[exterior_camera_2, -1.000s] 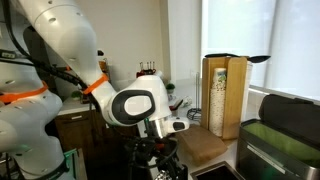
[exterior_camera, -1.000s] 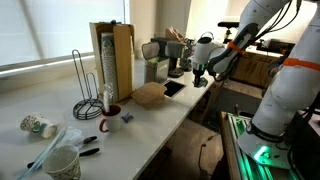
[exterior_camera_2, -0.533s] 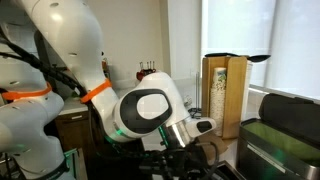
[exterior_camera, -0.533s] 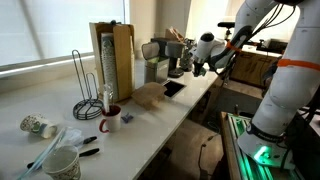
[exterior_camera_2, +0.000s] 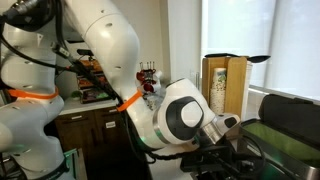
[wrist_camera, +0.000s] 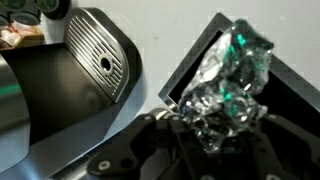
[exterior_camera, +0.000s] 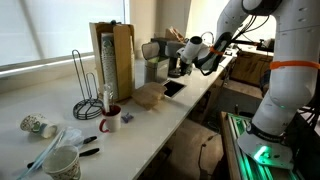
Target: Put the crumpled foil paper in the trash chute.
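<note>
The gripper will next move down toward the trash chute and let go of the foil over the black square opening (exterior_camera: pixel 172 88) (wrist_camera: pixel 264 100).
In the wrist view my gripper (wrist_camera: pixel 214 128) is shut on the crumpled foil paper (wrist_camera: pixel 230 82), a shiny silver ball with green glints that sticks out past the dark fingers. Behind the foil lies the trash chute (wrist_camera: pixel 196 62), a black square opening with a thin metal rim set in the white counter. In an exterior view the gripper (exterior_camera: pixel 189 53) hangs above the counter, up and beyond the chute (exterior_camera: pixel 173 88). In the opposite exterior view the arm's big white joint (exterior_camera_2: pixel 185 116) hides the foil and part of the gripper.
A metal appliance with a ribbed plate (wrist_camera: pixel 100 58) stands left of the chute. On the counter stand a wooden cup dispenser (exterior_camera: pixel 112 58), a wire rack (exterior_camera: pixel 88 92), mugs (exterior_camera: pixel 110 121), a tan paper bag (exterior_camera: pixel 150 95) and kitchen appliances (exterior_camera: pixel 155 60). Cabinets lie behind the arm.
The arm has swung up and towards the back of the counter, carrying the gripper with it. In the side view the arm's joint has moved right and now fills the middle.
</note>
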